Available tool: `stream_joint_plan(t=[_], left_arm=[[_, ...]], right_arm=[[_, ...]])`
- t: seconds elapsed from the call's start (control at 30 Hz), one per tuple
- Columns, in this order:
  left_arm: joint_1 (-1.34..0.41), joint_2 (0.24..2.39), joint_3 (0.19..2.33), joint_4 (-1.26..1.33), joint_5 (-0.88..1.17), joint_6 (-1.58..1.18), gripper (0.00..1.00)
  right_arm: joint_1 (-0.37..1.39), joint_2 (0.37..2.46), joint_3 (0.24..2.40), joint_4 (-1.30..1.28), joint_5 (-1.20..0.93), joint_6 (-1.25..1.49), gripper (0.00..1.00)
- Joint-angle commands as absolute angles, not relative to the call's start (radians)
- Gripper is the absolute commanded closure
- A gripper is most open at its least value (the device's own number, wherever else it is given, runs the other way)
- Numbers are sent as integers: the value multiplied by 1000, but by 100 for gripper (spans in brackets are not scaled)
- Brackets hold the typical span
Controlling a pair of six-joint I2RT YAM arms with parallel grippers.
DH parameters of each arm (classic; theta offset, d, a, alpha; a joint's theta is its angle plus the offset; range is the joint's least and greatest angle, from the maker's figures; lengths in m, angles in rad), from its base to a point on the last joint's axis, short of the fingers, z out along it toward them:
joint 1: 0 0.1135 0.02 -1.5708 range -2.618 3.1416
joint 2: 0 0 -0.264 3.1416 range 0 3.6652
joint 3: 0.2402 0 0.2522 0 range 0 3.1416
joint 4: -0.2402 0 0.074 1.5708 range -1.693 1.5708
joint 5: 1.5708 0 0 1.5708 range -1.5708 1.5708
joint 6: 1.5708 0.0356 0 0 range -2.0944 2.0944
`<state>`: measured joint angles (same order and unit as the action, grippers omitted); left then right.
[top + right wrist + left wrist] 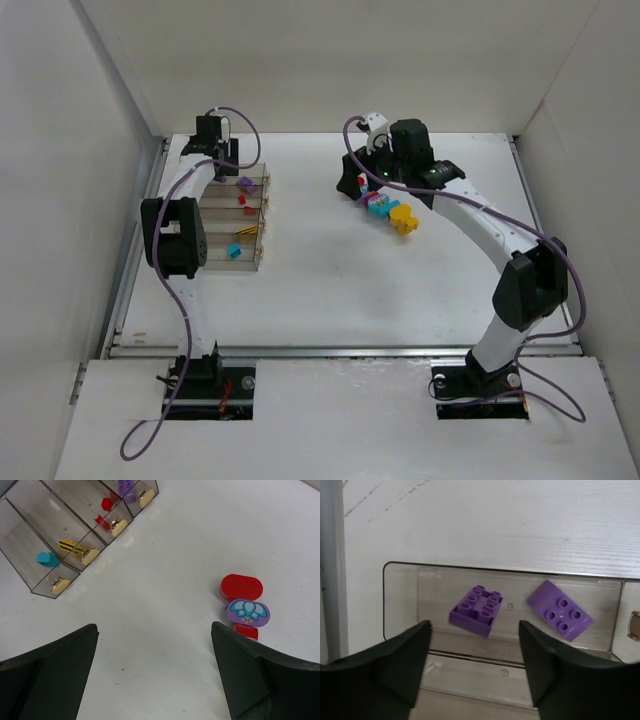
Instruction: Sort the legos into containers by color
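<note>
Next, my right gripper goes down toward the right in its wrist view and closes across both rounded ends of the purple flower-print lego, since they are bare.
Four clear bins (236, 216) stand in a row at the left. The far bin (405, 595) holds two purple legos (476, 611) (560, 611). My left gripper (475, 665) hovers open and empty above it, and it also shows in the top view (226, 155). The other bins hold red legos (104, 513), a yellow one (70, 546) and a cyan one (47, 559). My right gripper (155, 665) is open and empty over bare table, just left of a red oval lego (241, 586) and a purple lego with a flower print (247, 612). Loose cyan (380, 205) and yellow (403, 220) legos lie beside them.
White walls enclose the table on the left, back and right. A metal rail (340, 350) runs along the near edge. The loose pile sits at the table's far middle, under the right arm's wrist (410, 150).
</note>
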<state>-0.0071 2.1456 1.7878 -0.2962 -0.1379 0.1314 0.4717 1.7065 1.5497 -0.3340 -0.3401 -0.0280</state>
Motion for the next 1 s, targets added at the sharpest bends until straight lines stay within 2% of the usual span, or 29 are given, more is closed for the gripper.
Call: stream_joint_plan(t=[0.0, 0.03, 0.07, 0.13, 0.4, 0.53, 0.77, 0.97], left_arm=[[-8, 2106, 1835, -290, -138, 92, 29], [-8, 2106, 1835, -304, -149, 92, 26], [-8, 2106, 1835, -304, -149, 83, 15], [-8, 2106, 1835, -313, -149, 83, 12], [-8, 2028, 1844, -322, -149, 74, 11], [-38, 1961, 1833, -296, -149, 130, 11], [-114, 1839, 1755, -227, -55, 299, 11], [-155, 1825, 1764, -262, 24, 278, 11]], right_arm=[[468, 1706, 1598, -331, -337, -20, 0], [468, 1706, 1608, -340, -337, -20, 0], [456, 1706, 1608, -341, -337, -20, 0], [446, 1729, 1640, -373, -347, -20, 0], [382, 1790, 1744, -580, -103, -6, 0], [359, 1829, 1787, -702, 87, -20, 0], [368, 1930, 1801, -732, 74, -179, 0], [403, 2109, 1971, -674, -26, -247, 0]])
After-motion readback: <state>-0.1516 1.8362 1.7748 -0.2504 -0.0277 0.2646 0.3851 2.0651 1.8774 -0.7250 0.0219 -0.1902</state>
